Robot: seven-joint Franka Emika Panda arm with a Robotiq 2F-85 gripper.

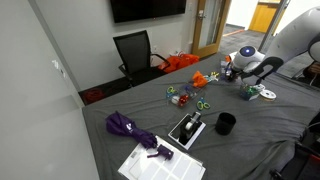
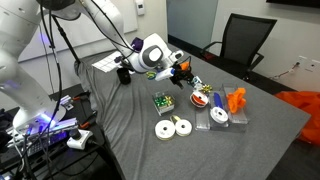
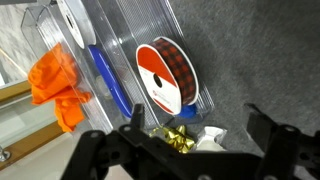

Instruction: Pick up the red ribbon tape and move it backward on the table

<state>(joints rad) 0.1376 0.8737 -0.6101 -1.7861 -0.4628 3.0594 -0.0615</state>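
Observation:
My gripper should lower open and ease outward until its fingers straddle the red ribbon tape, since the roll stands below and outward of it.
The red ribbon tape is a dark-red roll with a white side label. It lies flat on its side in a clear plastic tray in the wrist view, and shows as a small red and white roll in an exterior view. My gripper is open and empty, its fingers spread over the grey cloth just short of the roll. It hovers above the table in both exterior views. The table is covered in dark grey cloth.
A bright orange plastic object and a blue stick lie by the tray. A gold bow lies between my fingers. Two white tape rolls, a black mug, a purple umbrella and papers lie on the table.

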